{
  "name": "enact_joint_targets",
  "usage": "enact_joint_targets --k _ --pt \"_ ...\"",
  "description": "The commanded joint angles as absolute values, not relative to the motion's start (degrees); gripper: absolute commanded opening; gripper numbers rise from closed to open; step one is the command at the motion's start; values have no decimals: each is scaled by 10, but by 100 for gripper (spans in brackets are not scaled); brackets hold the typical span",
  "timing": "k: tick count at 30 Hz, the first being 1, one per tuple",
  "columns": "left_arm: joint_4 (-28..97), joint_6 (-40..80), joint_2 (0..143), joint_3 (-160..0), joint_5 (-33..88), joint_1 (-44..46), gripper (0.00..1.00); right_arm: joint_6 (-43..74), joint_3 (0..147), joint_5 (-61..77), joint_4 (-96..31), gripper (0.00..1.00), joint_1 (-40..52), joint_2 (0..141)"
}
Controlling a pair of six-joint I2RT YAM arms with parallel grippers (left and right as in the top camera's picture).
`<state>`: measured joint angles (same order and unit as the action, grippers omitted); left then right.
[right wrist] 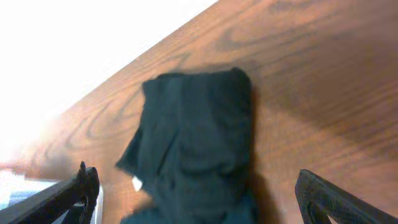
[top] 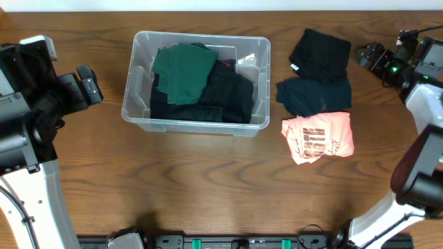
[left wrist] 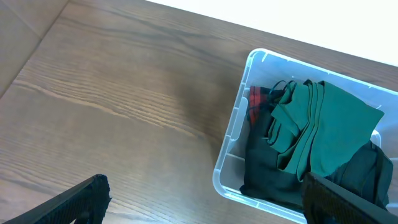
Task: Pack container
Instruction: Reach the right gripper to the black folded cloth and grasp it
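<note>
The black garment's edge by the navy garment (top: 313, 97) faces the open fingers of my right gripper, so next I need to lower that gripper to the left in the overhead view, onto that edge.
The clear plastic container (top: 142, 116) sits at the table's middle back. It holds dark garments and a folded green garment (top: 184, 69) on top; the container also shows in the left wrist view (left wrist: 231, 144). To its right lie a black garment (top: 320, 54), a dark navy garment (top: 313, 97) and a pink garment (top: 318, 136). My left gripper (top: 88, 83) is open and empty, left of the container. My right gripper (top: 369, 57) is open and empty, right of the black garment, which shows in the right wrist view (right wrist: 199, 130).
Wooden table (top: 208, 180) with a white wall behind its far edge. The arm bases stand at the front left and front right corners. A black rail runs along the front edge.
</note>
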<state>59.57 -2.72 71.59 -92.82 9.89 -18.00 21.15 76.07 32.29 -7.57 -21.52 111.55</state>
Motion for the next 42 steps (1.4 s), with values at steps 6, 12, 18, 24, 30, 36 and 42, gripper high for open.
enact_joint_targets --k 6,12,18,24,30,36,42 --pt "595 -18 717 -930 94 -183 98 427 761 389 45 93 -198 1255" --pt "595 -18 717 -930 94 -183 98 454 761 392 68 93 -173 1274" --pt "595 -18 717 -930 94 -183 98 480 761 372 36 88 -143 1274" --pt "595 -18 717 -930 94 -183 98 475 761 349 2 41 -143 1274" --pt "595 -18 717 -930 94 -183 98 461 761 400 21 13 -168 1270" --pt "595 -18 717 -930 94 -183 98 525 761 591 140 1 -191 1243" --pt "595 -18 717 -930 94 -183 98 717 761 741 406 1 -173 1196"
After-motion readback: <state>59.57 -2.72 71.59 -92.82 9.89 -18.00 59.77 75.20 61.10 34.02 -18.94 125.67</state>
